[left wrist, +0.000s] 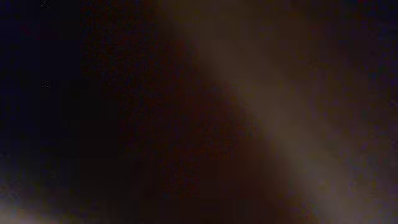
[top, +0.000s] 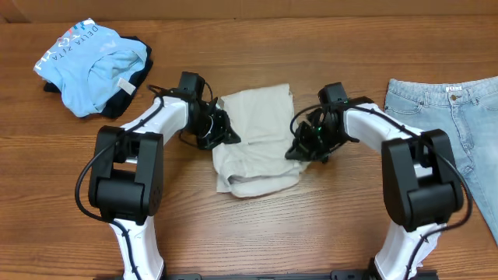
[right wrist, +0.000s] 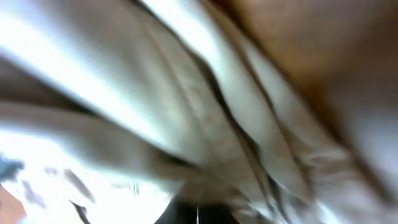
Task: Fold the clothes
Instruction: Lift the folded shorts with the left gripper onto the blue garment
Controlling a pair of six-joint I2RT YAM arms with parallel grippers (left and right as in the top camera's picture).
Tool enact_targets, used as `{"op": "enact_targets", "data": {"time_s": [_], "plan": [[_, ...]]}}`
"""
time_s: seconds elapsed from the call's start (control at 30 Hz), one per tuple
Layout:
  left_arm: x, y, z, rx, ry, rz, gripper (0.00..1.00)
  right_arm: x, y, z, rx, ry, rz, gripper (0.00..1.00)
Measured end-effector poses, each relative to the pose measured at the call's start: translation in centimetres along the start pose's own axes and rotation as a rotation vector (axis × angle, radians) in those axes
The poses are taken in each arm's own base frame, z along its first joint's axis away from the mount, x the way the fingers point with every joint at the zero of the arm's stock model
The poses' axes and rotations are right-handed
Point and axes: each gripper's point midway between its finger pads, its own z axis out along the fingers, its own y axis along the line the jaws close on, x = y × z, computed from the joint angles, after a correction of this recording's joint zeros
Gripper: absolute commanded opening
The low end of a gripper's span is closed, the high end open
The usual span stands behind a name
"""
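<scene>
The beige shorts (top: 257,140) should go up and outward over the sky-blue printed tee (top: 92,68) in my left gripper and be released on top, since clothes already lie stacked there.
The beige shorts (top: 257,140) lie in a rough folded bundle at the middle of the table. My left gripper (top: 226,134) is low at the bundle's left edge, touching the cloth. The left wrist view is almost black, so its jaws do not show. My right gripper (top: 298,148) is low at the bundle's right edge. The right wrist view is filled with blurred beige folds of the shorts (right wrist: 186,93) that bunch together at the jaws at the bottom middle.
Light-blue jeans (top: 459,109) lie flat at the right edge of the table. A sky-blue printed tee (top: 89,66) lies crumpled on a dark garment (top: 138,78) at the far left. Wooden table top (top: 257,233) shows in front of the bundle.
</scene>
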Motion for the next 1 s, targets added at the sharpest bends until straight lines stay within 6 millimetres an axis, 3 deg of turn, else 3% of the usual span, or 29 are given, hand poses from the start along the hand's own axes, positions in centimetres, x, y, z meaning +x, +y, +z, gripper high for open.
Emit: {"op": "enact_targets", "data": {"time_s": [0.13,0.23,0.33,0.47,0.6,0.67,0.77,0.87,1.0], "plan": [[-0.6,-1.1,-2.9,-0.044,-0.014,0.106,0.04,0.9,2.0,-3.5,-0.021,-0.085,-0.176,0.04],[-3.1,-4.5,-7.6,-0.03,-0.127,0.221,0.04,1.3,4.1,-7.1,-0.034,-0.207,-0.301,0.06],[-6.0,-9.0,-13.7,0.006,-0.309,0.34,0.04,1.7,5.2,-9.7,-0.027,-0.303,-0.381,0.06],[-8.6,-13.6,-22.8,0.046,-0.575,0.46,0.04,1.8,4.7,-10.0,0.01,-0.318,-0.388,0.06],[-10.7,-14.5,-29.8,0.072,-0.792,0.506,0.04,1.7,4.2,-9.9,0.032,-0.314,-0.381,0.06],[-12.0,-13.4,-32.3,0.077,-0.865,0.479,0.04,1.7,4.1,-9.9,0.037,-0.316,-0.382,0.06],[-14.1,-9.6,-35.3,0.072,-0.939,0.383,0.04,1.8,3.9,-9.9,0.048,-0.308,-0.377,0.06],[-16.5,-4.1,-37.4,0.063,-0.987,0.251,0.04,2.1,3.6,-9.8,0.057,-0.298,-0.367,0.06],[-19.1,4.6,-37.5,0.047,-0.98,0.043,0.04,2.3,3.2,-9.7,0.069,-0.29,-0.358,0.06]]}}
